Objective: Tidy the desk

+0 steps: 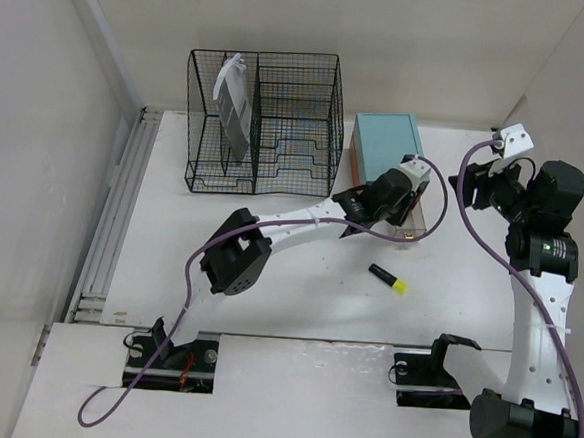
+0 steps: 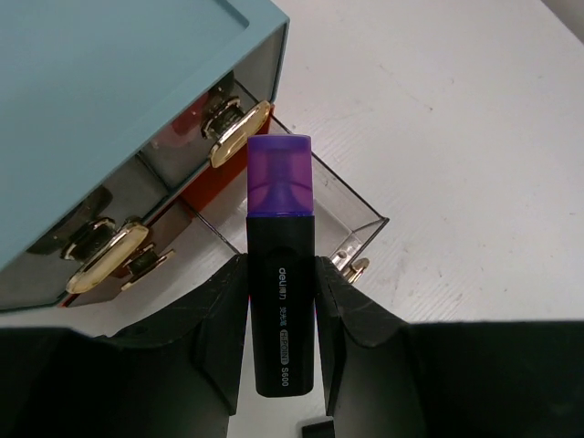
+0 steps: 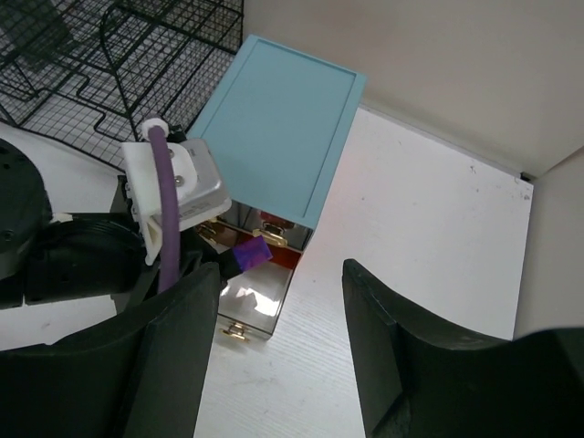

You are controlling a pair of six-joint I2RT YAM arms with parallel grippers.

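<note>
I need to lower my left gripper toward the bottom of the clear drawer [image 1: 413, 225] [image 2: 351, 214] and release the black highlighter there, since the drawer stands pulled out with bare room inside.
A black highlighter with a purple cap [image 2: 279, 178] is clamped between the fingers of my left gripper [image 2: 281, 271], cap pointing away. It hangs over the pulled-out clear drawer [image 2: 351, 214] of the teal-topped box [image 2: 109, 82]. From the right wrist view the purple cap [image 3: 248, 254] shows just above that drawer [image 3: 260, 306]. My right gripper [image 3: 281, 285] stands open and holds nothing, raised above the white desk [image 1: 296, 300] to the right of the box [image 1: 386, 140]. A second highlighter with a yellow cap [image 1: 389, 278] lies on the desk in front of the box.
A black wire-mesh rack [image 1: 264, 122] with a grey packet [image 1: 232, 105] in it stands at the back left. Walls close in the desk at the back and both sides. The left arm [image 1: 292, 224] stretches diagonally across the middle.
</note>
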